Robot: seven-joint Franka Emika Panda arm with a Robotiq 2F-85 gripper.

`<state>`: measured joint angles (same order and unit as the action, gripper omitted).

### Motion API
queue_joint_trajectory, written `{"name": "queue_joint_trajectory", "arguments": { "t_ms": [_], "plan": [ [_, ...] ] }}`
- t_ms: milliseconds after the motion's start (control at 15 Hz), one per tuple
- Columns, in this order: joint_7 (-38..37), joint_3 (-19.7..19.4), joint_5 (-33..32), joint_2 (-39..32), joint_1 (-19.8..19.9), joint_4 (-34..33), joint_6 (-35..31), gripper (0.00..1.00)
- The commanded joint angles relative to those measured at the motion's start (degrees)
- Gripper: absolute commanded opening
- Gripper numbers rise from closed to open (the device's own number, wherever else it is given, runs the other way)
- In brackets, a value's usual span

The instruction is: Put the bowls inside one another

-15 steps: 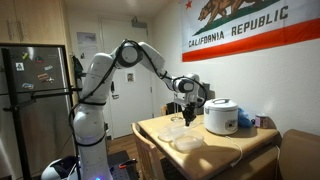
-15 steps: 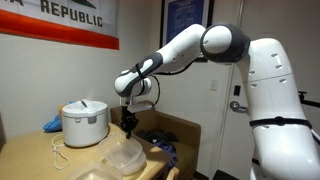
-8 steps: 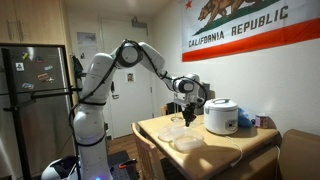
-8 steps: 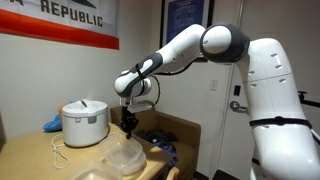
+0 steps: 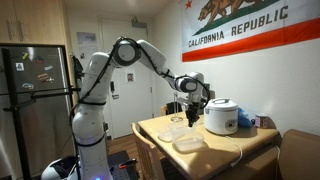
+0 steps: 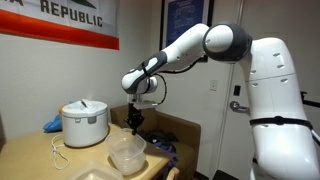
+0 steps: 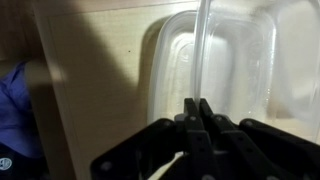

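I will next lower my gripper toward the second bowl's edge by the blue cloth to release the translucent bowl's rim there, as the held bowl hangs off-center above it.
My gripper is shut on the thin rim of a pale translucent bowl, which shows edge-on as a narrow strip running up from the fingertips. Below it a second whitish rounded-square bowl lies on the wooden table. In both exterior views the gripper points down over the table's near part, with the held bowl hanging just under it. The other bowl lies flat beside it, closer to the table's front.
A big white domed rice cooker stands further back on the table. Something blue lies beside it. A thin white cord lies on the tabletop. The table edge runs close to the bowls.
The gripper has shifted a little sideways along the table, away from the rice cooker, with the bowl's rim still pinched. The bowl moved with it.
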<state>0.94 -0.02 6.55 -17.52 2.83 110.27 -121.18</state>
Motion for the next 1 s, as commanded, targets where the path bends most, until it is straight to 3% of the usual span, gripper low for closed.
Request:
{"name": "queue_joint_trajectory", "arguments": {
  "t_ms": [0,533,933],
  "plan": [
    [1.1,-0.4,1.9,-0.8,1.1,0.2,0.2,0.02],
    [4.8,0.2,5.0,-4.5,2.6,1.1,-9.1,0.02],
    [5.0,0.2,6.7,-6.3,4.3,2.0,-11.2,0.02]
  ]
}}
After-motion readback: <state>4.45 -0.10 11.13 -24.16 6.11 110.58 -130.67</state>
